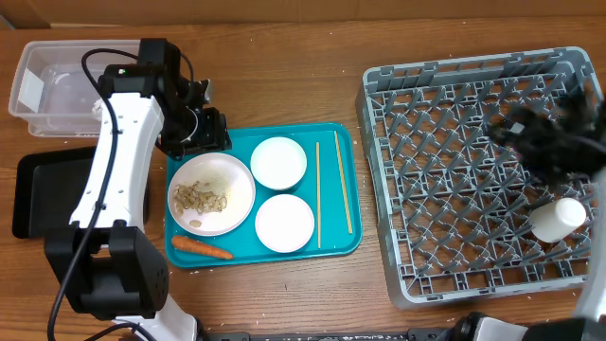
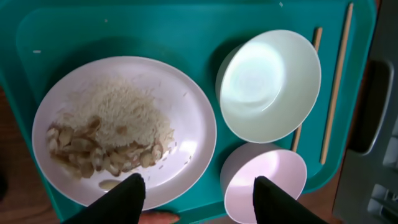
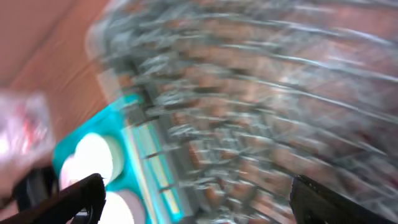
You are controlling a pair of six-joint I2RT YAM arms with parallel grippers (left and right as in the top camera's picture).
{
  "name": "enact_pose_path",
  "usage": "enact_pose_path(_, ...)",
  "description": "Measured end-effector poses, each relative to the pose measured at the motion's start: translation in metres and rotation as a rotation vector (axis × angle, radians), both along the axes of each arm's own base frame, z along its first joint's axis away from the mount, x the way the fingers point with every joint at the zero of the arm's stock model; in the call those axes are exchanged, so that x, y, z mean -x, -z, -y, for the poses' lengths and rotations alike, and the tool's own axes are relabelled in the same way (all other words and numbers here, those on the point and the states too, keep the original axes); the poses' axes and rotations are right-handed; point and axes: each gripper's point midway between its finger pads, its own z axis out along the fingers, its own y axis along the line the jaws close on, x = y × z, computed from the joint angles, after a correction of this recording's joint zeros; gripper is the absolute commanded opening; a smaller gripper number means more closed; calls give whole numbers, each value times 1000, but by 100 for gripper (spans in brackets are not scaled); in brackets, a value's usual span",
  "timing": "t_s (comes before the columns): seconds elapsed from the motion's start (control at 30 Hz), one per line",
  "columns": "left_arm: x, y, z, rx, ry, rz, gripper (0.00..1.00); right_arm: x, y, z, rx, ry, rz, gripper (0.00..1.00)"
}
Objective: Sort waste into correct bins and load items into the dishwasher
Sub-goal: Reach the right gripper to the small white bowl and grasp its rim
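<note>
The cup (image 1: 557, 218) is in the rack. Next, my right gripper will move across and down onto the near bowl's chopstick-side rim (image 1: 311, 224).
A round white plate (image 1: 239, 176) with rice and beige nut scraps (image 1: 201, 198) lies on a teal tray (image 1: 328, 142), beside two white bowls (image 1: 278, 162) (image 1: 284, 223) and two chopsticks (image 1: 318, 194). An orange carrot (image 1: 201, 248) rests at the tray's front edge. My left gripper (image 1: 194, 133) hangs open over the tray's back left corner. In the left wrist view it (image 2: 199, 193) holds nothing above the plate (image 2: 186, 106), a bowl (image 2: 270, 84) and the carrot (image 2: 158, 218). My right gripper (image 1: 549, 133) is open and blurred over the grey dish rack (image 1: 371, 142). A white cup (image 1: 557, 218) lies in the rack.
A clear tub (image 1: 57, 80) stands at the back left, with a black tray (image 1: 38, 194) in front of it. The right wrist view is smeared by motion: the rack (image 3: 249, 93), the teal tray (image 3: 134, 155) and my open right gripper (image 3: 199, 199) show.
</note>
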Motion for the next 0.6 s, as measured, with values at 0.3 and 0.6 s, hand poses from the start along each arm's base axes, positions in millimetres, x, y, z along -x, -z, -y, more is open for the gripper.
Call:
enact_pose_path(0.3, 15, 4, -13, -84, -2, -62, 58, 3, -3, -187, 52, -538, 84, 96)
enact_pose_path(0.6, 17, 7, -31, -188, -105, -86, 59, 42, 94, -289, 121, -806, -172, 82)
